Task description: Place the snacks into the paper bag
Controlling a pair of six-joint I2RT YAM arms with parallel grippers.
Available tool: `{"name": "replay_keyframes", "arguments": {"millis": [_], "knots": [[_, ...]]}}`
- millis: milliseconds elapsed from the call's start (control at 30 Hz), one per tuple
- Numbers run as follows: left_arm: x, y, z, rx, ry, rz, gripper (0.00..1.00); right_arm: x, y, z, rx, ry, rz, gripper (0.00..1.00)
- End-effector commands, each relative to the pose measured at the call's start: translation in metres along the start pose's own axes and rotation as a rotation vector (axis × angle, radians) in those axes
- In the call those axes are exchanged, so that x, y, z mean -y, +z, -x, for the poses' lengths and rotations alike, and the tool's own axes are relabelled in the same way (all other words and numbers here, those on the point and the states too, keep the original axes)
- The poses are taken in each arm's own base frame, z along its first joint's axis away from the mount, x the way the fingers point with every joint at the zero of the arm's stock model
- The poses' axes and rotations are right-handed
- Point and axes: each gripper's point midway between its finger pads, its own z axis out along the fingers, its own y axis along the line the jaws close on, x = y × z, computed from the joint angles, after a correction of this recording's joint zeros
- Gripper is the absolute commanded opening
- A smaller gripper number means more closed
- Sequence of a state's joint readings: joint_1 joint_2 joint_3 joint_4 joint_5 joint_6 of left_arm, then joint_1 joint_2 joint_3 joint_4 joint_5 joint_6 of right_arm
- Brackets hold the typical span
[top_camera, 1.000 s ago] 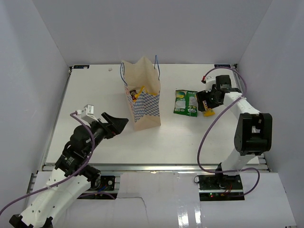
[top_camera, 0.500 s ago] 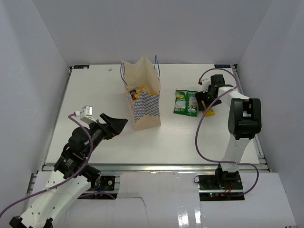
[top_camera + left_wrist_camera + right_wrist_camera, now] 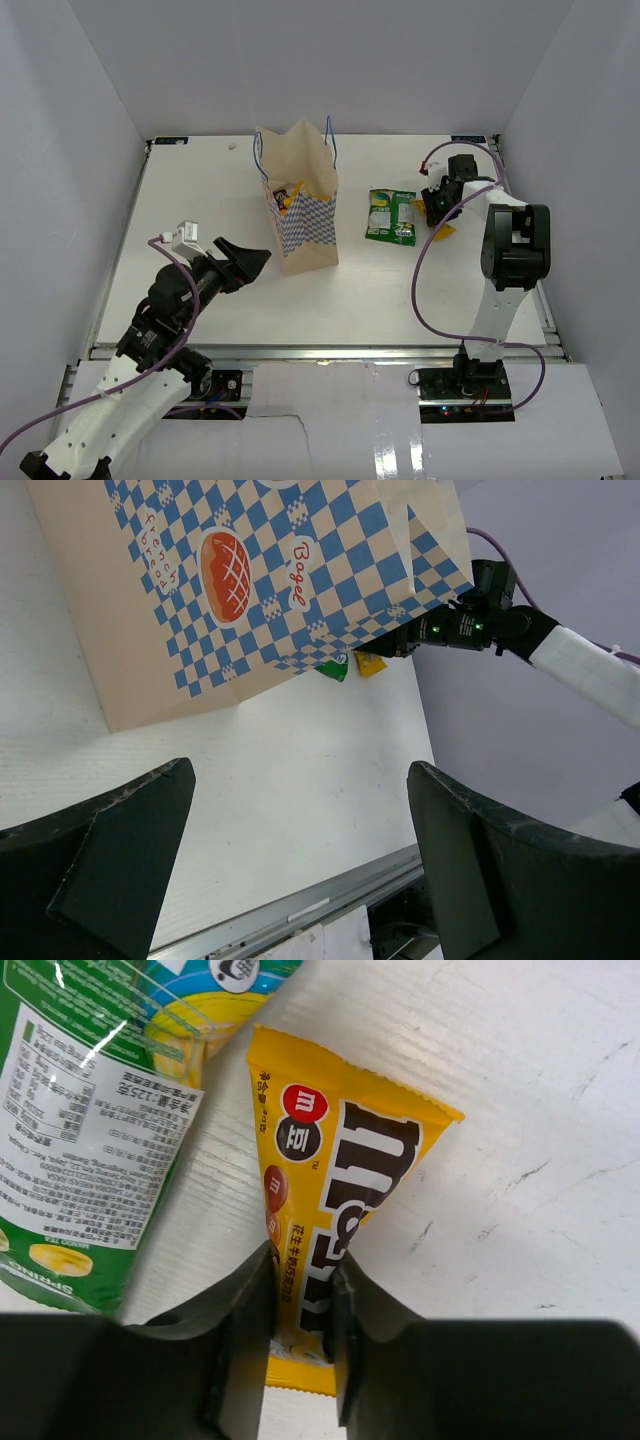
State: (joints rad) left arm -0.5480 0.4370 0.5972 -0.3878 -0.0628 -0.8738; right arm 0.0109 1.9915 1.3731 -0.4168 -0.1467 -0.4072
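In the top view, the bag's opening is higher than my right gripper and to its left. I will lift the packet over it and let go.
The paper bag stands upright at mid-table, tan with a blue checker lower half, and snacks show inside its mouth. It fills the top of the left wrist view as the paper bag. A green-white pouch lies flat to the bag's right, also seen as the pouch. Beside it lies a yellow snack packet; my right gripper is shut on its narrow end, pinching it against the table. In the top view the right gripper covers most of this packet. My left gripper hangs open, left of the bag.
White walls enclose the table on three sides. A metal rail runs along the near edge by the arm bases. The right arm's purple cable loops over the table's right part.
My right gripper has come down onto the yellow packet and its fingers have closed on it. The left arm has not moved.
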Motion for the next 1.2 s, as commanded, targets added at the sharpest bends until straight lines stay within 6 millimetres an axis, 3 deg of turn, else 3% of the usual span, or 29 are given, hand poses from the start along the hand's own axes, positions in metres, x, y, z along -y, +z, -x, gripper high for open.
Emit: {"name": "replay_keyframes", "arguments": {"millis": [0,133,167,233,267,333,367,400,433,467,500,533,567,600,633,667,700,767,800,833,1000,1167], "knots": [[0.004,0.000,0.000,-0.004,-0.001,-0.018,0.98,0.013,-0.006,0.003,0.043,0.021,-0.002,0.29],[0.005,-0.001,0.001,0.001,0.002,-0.026,0.98,0.002,-0.037,0.021,0.151,-0.030,0.049,0.22],[0.007,-0.002,0.002,0.005,0.003,-0.034,0.98,-0.011,-0.063,0.040,0.243,-0.069,0.095,0.22],[0.009,-0.002,0.003,0.006,0.013,-0.044,0.98,-0.029,-0.091,0.059,0.355,-0.146,0.160,0.22],[0.010,-0.001,0.003,0.008,0.017,-0.051,0.98,-0.052,-0.120,0.074,0.454,-0.202,0.227,0.22],[0.010,0.001,0.000,-0.002,0.024,-0.055,0.98,-0.075,-0.150,0.091,0.548,-0.275,0.283,0.20],[0.010,0.003,0.000,-0.004,0.025,-0.061,0.98,-0.103,-0.177,0.109,0.621,-0.359,0.331,0.20],[0.010,0.004,-0.001,-0.007,0.028,-0.064,0.98,-0.116,-0.191,0.118,0.651,-0.395,0.350,0.20],[0.010,0.005,-0.004,-0.016,0.033,-0.067,0.98,-0.146,-0.204,0.124,0.673,-0.449,0.412,0.20],[0.012,0.006,-0.003,-0.013,0.035,-0.075,0.98,-0.162,-0.229,0.139,0.729,-0.503,0.415,0.20],[0.011,0.008,-0.004,-0.019,0.037,-0.073,0.98,-0.177,-0.242,0.146,0.755,-0.538,0.431,0.20],[0.012,0.010,-0.003,-0.016,0.042,-0.076,0.98,-0.209,-0.268,0.160,0.811,-0.603,0.467,0.20],[0.012,0.011,-0.003,-0.017,0.046,-0.075,0.98,-0.226,-0.270,0.159,0.810,-0.616,0.497,0.19],[0.012,0.012,-0.003,-0.018,0.047,-0.074,0.98,-0.239,-0.294,0.174,0.866,-0.649,0.501,0.19],[0.016,0.011,-0.008,-0.041,0.048,-0.098,0.98,-0.268,-0.304,0.179,0.885,-0.684,0.540,0.19],[0.016,0.011,-0.008,-0.043,0.046,-0.102,0.98,-0.280,-0.315,0.187,0.908,-0.678,0.554,0.18],[0.017,0.012,-0.009,-0.045,0.043,-0.106,0.98,-0.290,-0.338,0.202,0.967,-0.693,0.546,0.17],[0.019,0.012,-0.010,-0.050,0.042,-0.119,0.98,-0.317,-0.344,0.218,0.997,-0.694,0.556,0.17],[0.020,0.012,-0.010,-0.052,0.042,-0.122,0.98,-0.324,-0.360,0.229,1.034,-0.681,0.559,0.17],[0.020,0.013,-0.011,-0.057,0.044,-0.120,0.98,-0.334,-0.350,0.236,1.023,-0.667,0.556,0.17],[0.022,0.010,-0.012,-0.063,0.027,-0.136,0.98,-0.357,-0.355,0.267,1.090,-0.623,0.513,0.17],[0.023,0.006,-0.013,-0.060,0.006,-0.147,0.98,-0.349,-0.310,0.294,1.055,-0.486,0.384,0.23]]}}
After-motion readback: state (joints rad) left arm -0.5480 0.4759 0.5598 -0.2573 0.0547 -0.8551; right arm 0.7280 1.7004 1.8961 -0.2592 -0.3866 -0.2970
